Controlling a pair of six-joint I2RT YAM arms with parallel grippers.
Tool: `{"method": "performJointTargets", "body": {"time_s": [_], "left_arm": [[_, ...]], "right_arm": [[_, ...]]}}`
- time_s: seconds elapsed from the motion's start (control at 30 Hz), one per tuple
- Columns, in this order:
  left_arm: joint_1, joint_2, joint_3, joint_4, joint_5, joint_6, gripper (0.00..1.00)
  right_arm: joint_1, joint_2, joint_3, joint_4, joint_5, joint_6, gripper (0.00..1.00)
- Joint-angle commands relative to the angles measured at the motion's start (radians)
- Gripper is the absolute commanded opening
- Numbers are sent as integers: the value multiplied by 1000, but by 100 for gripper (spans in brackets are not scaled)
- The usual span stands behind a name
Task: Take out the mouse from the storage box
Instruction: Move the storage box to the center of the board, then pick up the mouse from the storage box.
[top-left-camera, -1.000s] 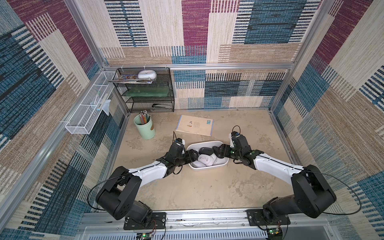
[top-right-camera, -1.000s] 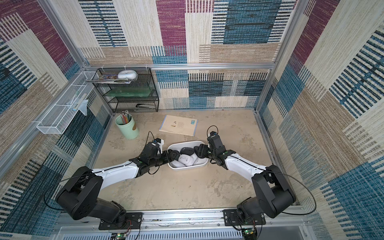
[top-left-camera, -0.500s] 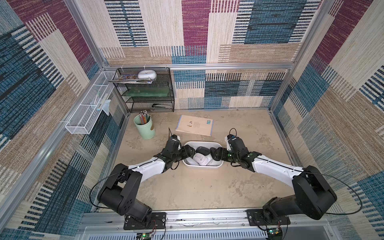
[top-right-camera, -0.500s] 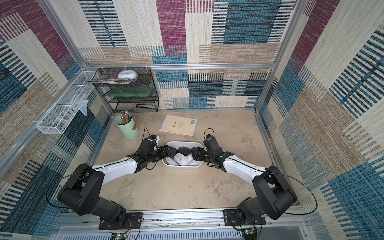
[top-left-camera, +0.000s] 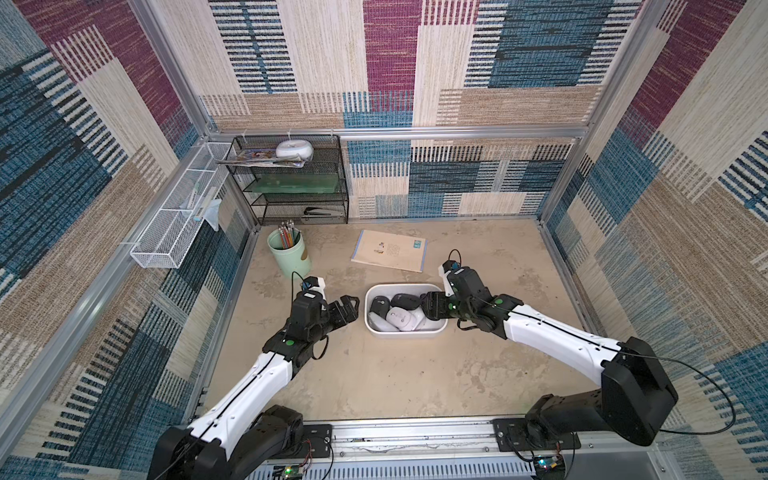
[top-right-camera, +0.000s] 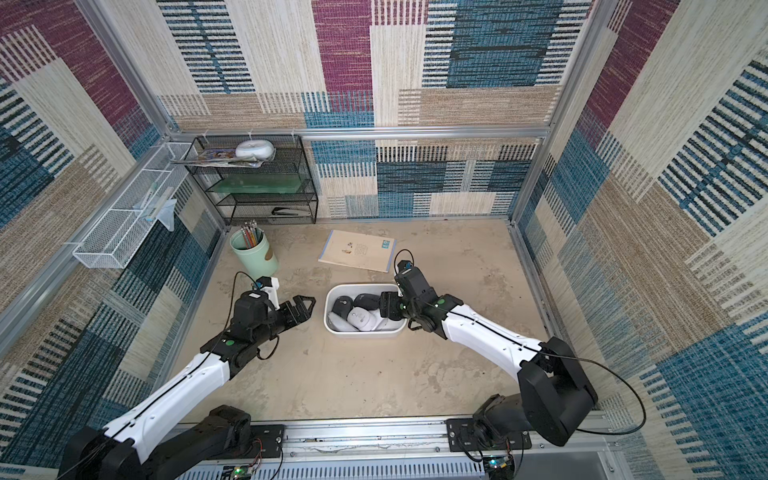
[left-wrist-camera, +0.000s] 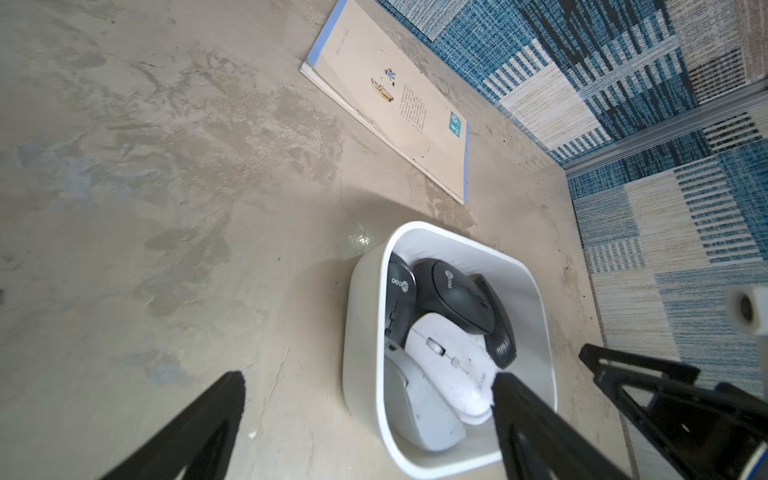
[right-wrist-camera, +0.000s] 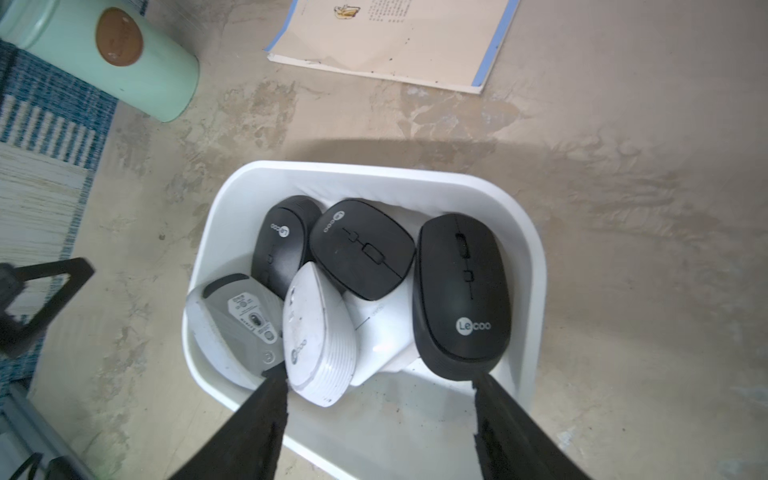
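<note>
The pale grey mouse (top-left-camera: 381, 323) (right-wrist-camera: 238, 326) leans at an angle beyond the white one. My right gripper will next move across the box, turn to match the slant of the mouse and go down with its fingers on either side of it.
The white storage box (top-left-camera: 405, 287) (top-right-camera: 362, 286) sits mid-table with several mice in it. Three black mice (right-wrist-camera: 461, 291) lie along its far side. A white mouse (right-wrist-camera: 320, 332) (left-wrist-camera: 449, 365) leans on a grey upturned one (right-wrist-camera: 237, 324). My left gripper (top-left-camera: 349, 309) (top-right-camera: 305, 307) (left-wrist-camera: 368, 380) is open just left of the box, apart from it and holding nothing. My right gripper (top-left-camera: 428, 309) (top-right-camera: 384, 307) (right-wrist-camera: 379, 376) is open at the box's right end. Its fingertips (right-wrist-camera: 276, 376) are above the box, over bare floor close to the white mouse and a black mouse.
A green pencil cup (top-left-camera: 289, 253) stands at the back left, and a booklet (top-left-camera: 390, 249) lies behind the box. A black mesh rack (top-left-camera: 291, 183) fills the back left corner. A white wire basket (top-left-camera: 174, 224) hangs on the left wall. Cage walls close in the left, back and right sides.
The box slid slightly left with a gripper at each end. My left gripper then opened wider and drew back from its left end. The right gripper stays at the right end.
</note>
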Motion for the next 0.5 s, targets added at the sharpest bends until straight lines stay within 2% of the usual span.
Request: {"method": "performJointTargets", "body": {"time_s": [0.0, 0.2, 0.37, 0.47], "left_arm": [[3, -93, -39, -69, -83, 55, 97], [3, -229, -107, -66, -158, 105, 98], [4, -259, -120, -61, -180, 127, 98], [3, -261, -118, -64, -178, 127, 99]], "right_arm": [[52, 15, 24, 8, -20, -68, 73], [177, 153, 190, -57, -34, -175, 73], [246, 296, 323, -131, -35, -260, 72], [279, 372, 398, -184, 7, -295, 72]]}}
